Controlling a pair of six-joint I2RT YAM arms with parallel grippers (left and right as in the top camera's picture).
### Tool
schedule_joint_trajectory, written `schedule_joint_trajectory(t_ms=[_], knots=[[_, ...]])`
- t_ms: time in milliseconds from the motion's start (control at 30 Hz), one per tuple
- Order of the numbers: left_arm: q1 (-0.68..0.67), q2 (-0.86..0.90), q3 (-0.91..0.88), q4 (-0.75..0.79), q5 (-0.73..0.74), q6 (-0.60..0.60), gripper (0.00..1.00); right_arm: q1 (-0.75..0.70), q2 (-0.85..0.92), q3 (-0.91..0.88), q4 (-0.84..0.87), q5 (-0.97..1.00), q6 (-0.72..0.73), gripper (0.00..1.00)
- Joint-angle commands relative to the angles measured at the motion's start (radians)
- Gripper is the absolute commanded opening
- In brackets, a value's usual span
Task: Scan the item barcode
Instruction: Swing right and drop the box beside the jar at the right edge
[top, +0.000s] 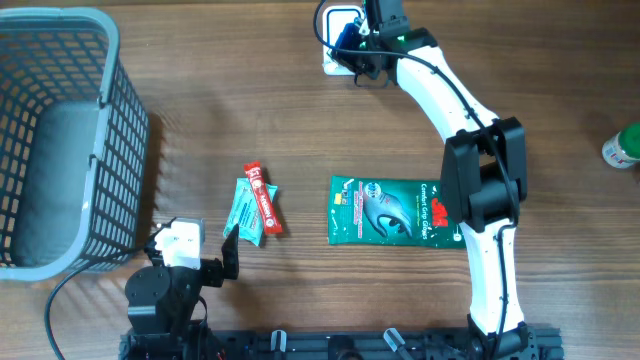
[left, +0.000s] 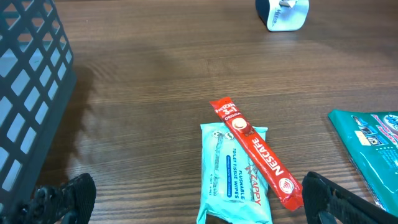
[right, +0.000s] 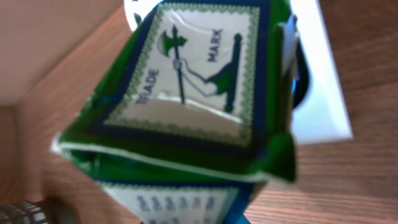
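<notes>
The table is empty beside the green-capped bottle, so my right gripper will next carry the packet (top: 346, 40) from the scanner to the right in the overhead view and then lower it there.
My right gripper (top: 357, 47) is at the table's far edge, shut on a green and blue packet (top: 346, 40) held right against the white scanner (top: 333, 18). The right wrist view is filled by that packet (right: 193, 93), showing a "TRADE MARK" label, with the scanner (right: 317, 93) behind it; my fingers are hidden there. Near the front left my left gripper (top: 200, 250) stands wide open and holds nothing. Between its fingertips (left: 68, 196) lies the near end of a teal wipes pack (left: 233, 174).
A red Nescafe stick (left: 255, 152) lies across the wipes pack (top: 243, 212). A green gloves pack (top: 385, 210) lies mid-table. A grey mesh basket (top: 60, 140) stands at the left, and a green-capped bottle (top: 622, 147) is at the right edge.
</notes>
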Motion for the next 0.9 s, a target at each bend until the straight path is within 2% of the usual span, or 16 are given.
schedule_joint_trajectory(t_ms=[0, 167, 200, 333, 433, 567, 667, 700, 767, 800, 867], knots=[[0.004, -0.003, -0.007, 0.003, -0.006, -0.010, 1.00, 0.002, 0.008, 0.021, -0.017, 0.019, -0.063, 0.05], [0.004, -0.003, -0.007, 0.003, -0.006, -0.010, 1.00, -0.032, -0.009, 0.106, -0.270, 0.006, -0.238, 0.04], [0.004, -0.003, -0.007, 0.003, -0.006, -0.010, 1.00, -0.064, -0.027, 0.107, -0.347, 0.006, -0.286, 0.05], [0.004, -0.003, -0.007, 0.003, -0.006, -0.010, 1.00, -0.216, -0.043, 0.107, -0.490, 0.002, -0.319, 0.05], [0.003, -0.003, -0.007, 0.003, -0.006, -0.010, 1.00, -0.356, -0.040, 0.106, -0.518, 0.020, -0.379, 0.05], [0.004, -0.003, -0.007, 0.003, -0.006, -0.010, 1.00, -0.569, -0.034, 0.106, -0.524, 0.158, -0.375, 0.07], [0.003, -0.003, -0.007, 0.003, -0.006, -0.010, 1.00, -0.710, -0.014, 0.106, -0.528, 0.183, -0.379, 0.09], [0.004, -0.003, -0.007, 0.003, -0.006, -0.010, 1.00, -0.747, -0.013, 0.106, -0.528, 0.182, -0.398, 0.20], [0.004, -0.003, -0.007, 0.003, -0.006, -0.010, 1.00, -0.804, -0.025, 0.106, -0.546, 0.183, -0.456, 0.77], [0.004, -0.003, -0.007, 0.003, -0.006, -0.010, 1.00, -0.819, -0.032, 0.106, -0.554, 0.183, -0.476, 1.00], [0.004, -0.003, -0.007, 0.003, -0.006, -0.010, 1.00, -0.839, -0.054, 0.106, -0.578, 0.183, -0.507, 0.99]])
